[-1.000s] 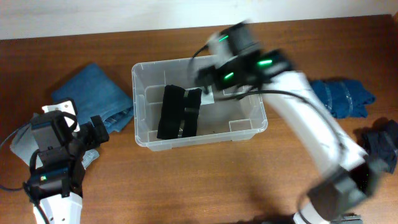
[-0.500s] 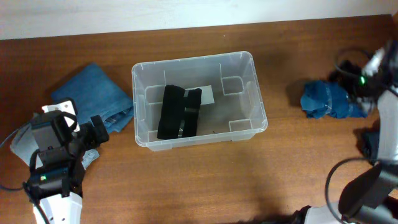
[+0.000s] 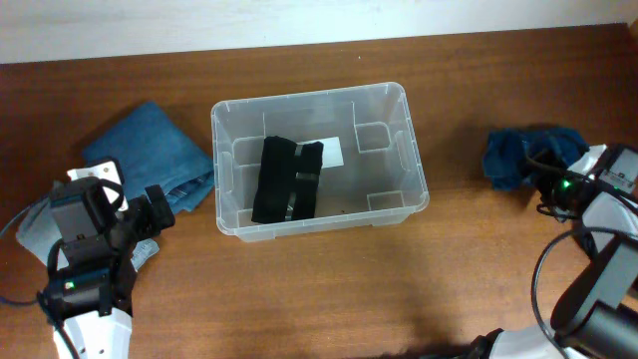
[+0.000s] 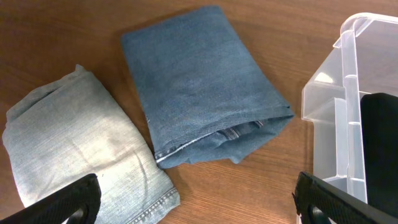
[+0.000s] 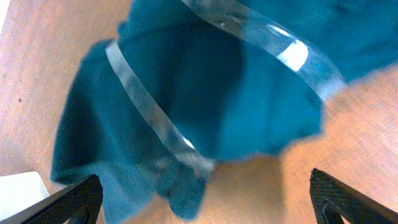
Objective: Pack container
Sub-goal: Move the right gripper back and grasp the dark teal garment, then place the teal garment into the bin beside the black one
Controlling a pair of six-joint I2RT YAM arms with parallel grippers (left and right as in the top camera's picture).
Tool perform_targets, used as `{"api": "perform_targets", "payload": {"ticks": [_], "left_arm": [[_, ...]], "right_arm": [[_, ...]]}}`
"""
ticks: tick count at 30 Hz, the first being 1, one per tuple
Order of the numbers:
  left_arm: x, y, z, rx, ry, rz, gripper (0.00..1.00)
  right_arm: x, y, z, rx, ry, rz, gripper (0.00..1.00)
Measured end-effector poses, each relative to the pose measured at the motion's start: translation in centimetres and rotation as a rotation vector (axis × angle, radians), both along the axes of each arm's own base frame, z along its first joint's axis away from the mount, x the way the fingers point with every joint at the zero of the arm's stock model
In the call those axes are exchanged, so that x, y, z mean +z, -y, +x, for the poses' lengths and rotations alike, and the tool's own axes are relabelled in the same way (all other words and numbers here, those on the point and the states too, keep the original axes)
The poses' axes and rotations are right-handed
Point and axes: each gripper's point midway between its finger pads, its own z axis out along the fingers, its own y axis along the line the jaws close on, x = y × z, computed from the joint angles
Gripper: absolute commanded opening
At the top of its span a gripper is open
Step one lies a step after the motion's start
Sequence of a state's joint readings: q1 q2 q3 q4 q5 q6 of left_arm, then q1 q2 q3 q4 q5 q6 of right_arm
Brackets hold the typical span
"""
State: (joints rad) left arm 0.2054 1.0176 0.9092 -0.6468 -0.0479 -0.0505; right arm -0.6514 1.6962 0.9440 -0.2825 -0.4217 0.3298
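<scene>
I will move my right gripper toward the container (image 3: 217, 175) next, onto the nearest edge of the teal cloth.
The clear container (image 3: 217, 175) stands mid-table with a folded black garment (image 3: 287, 179) and a white label (image 3: 333, 152) inside. My right gripper (image 3: 544, 185) is open at the far right, just beside a crumpled teal cloth (image 3: 516, 156). In the right wrist view the teal cloth (image 5: 205, 93) fills the frame above my open, empty gripper (image 5: 205, 205). My left gripper (image 3: 158, 211) is open and empty at the lower left. In the left wrist view it (image 4: 199, 208) hovers over the folded denim pieces near the container's corner (image 4: 348, 106).
Folded blue jeans (image 3: 150, 150) lie left of the container, also in the left wrist view (image 4: 199, 87). A folded light denim piece (image 4: 74, 152) lies beside them, under my left arm. The table's far edge meets a white wall.
My right arm has swung from over the container out to the far right and come down beside the teal cloth. The left arm and the container's contents have not moved.
</scene>
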Motion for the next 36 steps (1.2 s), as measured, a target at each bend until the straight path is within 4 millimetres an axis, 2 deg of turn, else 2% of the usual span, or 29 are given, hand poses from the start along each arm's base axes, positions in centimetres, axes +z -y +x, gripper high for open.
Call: {"api": "perform_targets", "payload": {"ticks": [5, 6, 7, 8, 9, 11, 12, 17, 22, 25, 29, 30, 32, 33, 34, 36], "left_arm": [[0.0, 0.2, 0.1, -0.011, 0.002, -0.010, 0.99], [0.0, 0.2, 0.1, -0.011, 0.002, -0.010, 0.99], [0.0, 0.2, 0.1, -0.011, 0.002, -0.010, 0.99], [0.0, 0.3, 0.1, -0.011, 0.002, -0.010, 1.00], [0.0, 0.3, 0.1, -0.011, 0.002, -0.010, 0.99], [0.0, 0.3, 0.1, -0.012, 0.002, -0.011, 0.99], [0.0, 0.3, 0.1, -0.013, 0.002, -0.012, 1.00], [0.0, 0.3, 0.1, -0.014, 0.003, -0.013, 0.99], [0.0, 0.3, 0.1, -0.014, 0.002, -0.013, 1.00], [0.0, 0.3, 0.1, -0.014, 0.003, -0.012, 0.99], [0.0, 0.3, 0.1, -0.014, 0.002, -0.013, 0.99], [0.0, 0.3, 0.1, -0.014, 0.003, -0.013, 0.99], [0.0, 0.3, 0.1, -0.014, 0.003, -0.013, 0.99], [0.0, 0.3, 0.1, -0.014, 0.003, -0.013, 0.99], [0.0, 0.3, 0.1, -0.014, 0.003, -0.013, 0.99], [0.0, 0.3, 0.1, -0.014, 0.003, -0.013, 0.99]], "right_arm": [[-2.3, -0.7, 1.3, 0.016, -0.003, 0.029, 0.99], [-2.7, -0.7, 1.5, 0.019, -0.002, 0.032, 0.95], [-2.5, -0.6, 1.9, 0.017, 0.015, 0.033, 0.85], [-2.6, -0.6, 2.0, 0.017, 0.018, 0.035, 0.69], [-2.7, -0.5, 2.1, 0.016, 0.020, 0.037, 0.45], [-3.2, -0.8, 2.0, 0.018, 0.012, 0.057, 0.12], [-3.3, -1.0, 2.1, 0.025, 0.015, 0.066, 0.04], [-2.7, -1.6, 2.5, 0.045, 0.052, 0.111, 0.04], [-1.6, -3.6, 1.7, 0.112, 0.028, 0.183, 0.04], [1.4, -5.2, 1.2, 0.181, 0.020, 0.177, 0.04], [9.7, -8.4, 2.1, 0.356, 0.104, 0.055, 0.04], [13.3, -10.3, 2.4, 0.443, 0.157, -0.008, 0.04], [17.8, -13.6, 2.4, 0.582, 0.236, -0.106, 0.04], [19.2, -15.2, 2.2, 0.642, 0.264, -0.140, 0.04], [20.8, -17.7, 1.7, 0.734, 0.300, -0.175, 0.04], [21.5, -20.9, 0.9, 0.850, 0.316, -0.200, 0.04]]}}
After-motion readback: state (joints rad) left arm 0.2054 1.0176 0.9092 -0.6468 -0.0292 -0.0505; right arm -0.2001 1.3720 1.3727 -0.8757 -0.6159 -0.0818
